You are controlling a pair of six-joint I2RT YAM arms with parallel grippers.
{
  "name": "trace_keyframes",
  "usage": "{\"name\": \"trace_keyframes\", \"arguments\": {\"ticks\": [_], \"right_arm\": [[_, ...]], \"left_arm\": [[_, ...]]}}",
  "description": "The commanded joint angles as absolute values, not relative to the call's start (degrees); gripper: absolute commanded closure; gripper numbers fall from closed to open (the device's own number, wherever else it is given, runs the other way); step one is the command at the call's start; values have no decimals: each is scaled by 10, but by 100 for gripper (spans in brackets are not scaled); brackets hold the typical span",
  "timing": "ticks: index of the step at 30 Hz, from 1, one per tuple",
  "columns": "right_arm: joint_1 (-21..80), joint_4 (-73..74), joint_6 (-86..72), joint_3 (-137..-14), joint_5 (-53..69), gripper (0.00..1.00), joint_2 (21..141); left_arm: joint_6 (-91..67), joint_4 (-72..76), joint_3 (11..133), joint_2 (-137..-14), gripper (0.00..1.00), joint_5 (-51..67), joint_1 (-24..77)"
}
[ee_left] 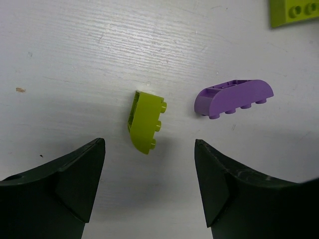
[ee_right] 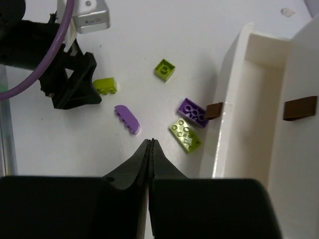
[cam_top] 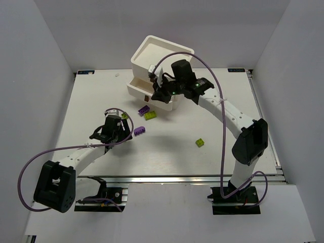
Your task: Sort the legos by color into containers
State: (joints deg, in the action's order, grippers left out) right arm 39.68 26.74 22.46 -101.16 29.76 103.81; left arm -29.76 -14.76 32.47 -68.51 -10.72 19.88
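Note:
My left gripper will move down toward the tabletop next, with its open fingers on both sides of the lime brick's middle [ee_left: 145, 121], because the brick is below my gripper, halfway between my fingers.
Several legos lie loose on the white table. A lime brick [ee_left: 146, 122] sits just ahead of my left gripper [ee_left: 149, 149], which is open and holds nothing. To its right lies a curved purple brick [ee_left: 234, 98] [cam_top: 139, 131]. A purple brick [ee_right: 193, 111] [cam_top: 144, 109] and a flat lime brick [ee_right: 185, 134] [cam_top: 150, 115] rest beside the pulled-out bottom drawer [ee_right: 249, 89] of the white chest [cam_top: 157, 63]. Another lime brick [cam_top: 200, 143] lies alone at mid-table. My right gripper [ee_right: 150, 143] [cam_top: 160, 95] hovers by the chest front, shut and empty.
Brown pulls [ee_right: 214, 110] [ee_right: 300, 108] mark the drawer fronts. The chest's top is a recessed tray [cam_top: 162, 50]. My left gripper's fingers [ee_right: 75, 87] show dark in the right wrist view. Grey walls enclose the table on three sides.

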Motion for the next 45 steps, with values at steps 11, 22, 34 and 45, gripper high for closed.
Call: {"name": "trace_keyframes", "arguments": {"ticks": [11, 22, 34, 45], "right_arm": [[363, 290, 241, -1019, 324, 57, 1034], [357, 312, 268, -1000, 361, 31, 1022], [317, 342, 270, -929, 319, 31, 972], [261, 333, 257, -796, 293, 34, 902]], "left_arm": [[-281, -110, 302, -685, 18, -96, 200], [-258, -84, 353, -800, 34, -123, 200], [-219, -152, 447, -720, 96, -99, 206], [-304, -17, 608, -771, 97, 19, 199]]}}
